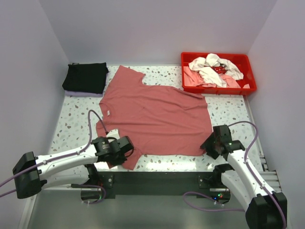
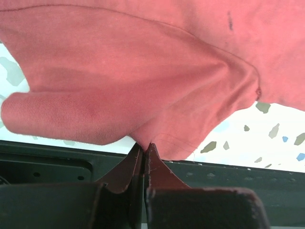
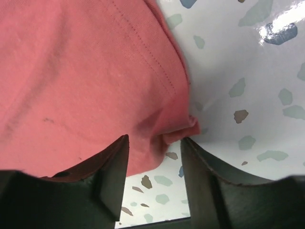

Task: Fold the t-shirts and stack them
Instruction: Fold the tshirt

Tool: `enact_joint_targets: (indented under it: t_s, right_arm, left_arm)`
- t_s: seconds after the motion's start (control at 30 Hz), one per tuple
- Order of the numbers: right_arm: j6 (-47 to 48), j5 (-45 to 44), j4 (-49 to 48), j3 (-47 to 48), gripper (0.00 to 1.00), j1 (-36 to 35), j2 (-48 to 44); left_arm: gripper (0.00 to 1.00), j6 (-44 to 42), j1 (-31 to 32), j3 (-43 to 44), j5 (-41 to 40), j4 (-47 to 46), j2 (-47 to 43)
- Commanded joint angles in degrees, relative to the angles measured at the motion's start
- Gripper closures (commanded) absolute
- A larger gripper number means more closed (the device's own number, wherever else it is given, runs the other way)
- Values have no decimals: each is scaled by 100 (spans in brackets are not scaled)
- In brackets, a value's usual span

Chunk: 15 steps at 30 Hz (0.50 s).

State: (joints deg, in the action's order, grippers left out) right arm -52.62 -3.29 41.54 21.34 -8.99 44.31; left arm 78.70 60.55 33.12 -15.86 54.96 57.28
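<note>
The shirt's pinched edge needs to go up and outward onto the shirt's flat body next, carried and released there by my left gripper, because that cloth sticks out toward the front bar.
A dusty brick-red t-shirt lies spread flat on the speckled table. My left gripper is shut on its near-left edge, and the pinched cloth bunches at the fingertips. My right gripper is open at the shirt's near-right corner, which lies between the two fingers, with one finger over the cloth. A folded black t-shirt sits at the far left. White and pale pink shirts lie crumpled in the red tray.
The red tray stands at the far right against the back wall. A pale lilac cloth edge shows under the black shirt. The table's dark front rail runs just below both grippers. Grey walls close in on three sides.
</note>
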Motion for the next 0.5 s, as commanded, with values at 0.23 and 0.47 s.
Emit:
enact_joint_targets:
  t_s: [0.23, 0.47]
  right_arm:
    - [-47, 12, 152, -52, 100, -6, -72]
    - [24, 83, 1301, 309, 100, -14, -616]
  left_arm:
    - [100, -91, 27, 941, -67, 779, 126]
    - [100, -65, 35, 880, 522, 1096, -392]
